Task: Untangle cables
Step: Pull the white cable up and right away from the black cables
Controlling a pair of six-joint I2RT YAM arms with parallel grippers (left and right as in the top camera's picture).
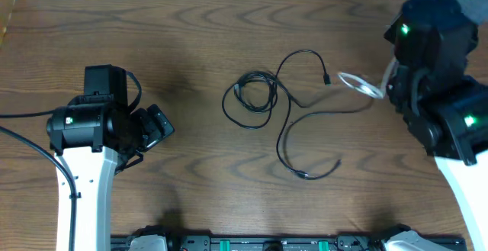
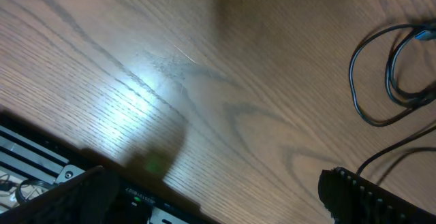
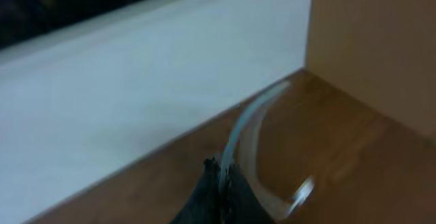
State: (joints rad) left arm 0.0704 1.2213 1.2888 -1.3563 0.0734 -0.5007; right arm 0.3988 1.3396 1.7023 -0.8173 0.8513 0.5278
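The robot's right gripper will next move toward the panel and down to release the cable, since bare wood lies below it and to its right in the overhead view.
Thin black cables (image 1: 284, 107) lie tangled mid-table: a coil (image 1: 252, 94) on the left and a long strand curving down to a plug (image 1: 305, 175). A white cable (image 1: 360, 85) loops off the table just right of them. My right gripper (image 1: 386, 91) is shut on it. In the right wrist view the white cable (image 3: 253, 118) arcs up from between the closed fingertips of the right gripper (image 3: 222, 171). My left gripper (image 1: 160, 126) stands open well left of the cables, with nothing between its fingers. In the left wrist view the left gripper (image 2: 218, 203) faces bare wood, with the black coil (image 2: 381, 81) at the far right.
A dark rail with green parts (image 1: 267, 243) runs along the table's front edge. The left arm's thick black cable (image 1: 23, 140) trails off the left side. In the right wrist view a white wall (image 3: 136, 81) and a wooden panel (image 3: 375, 47) stand behind the table.
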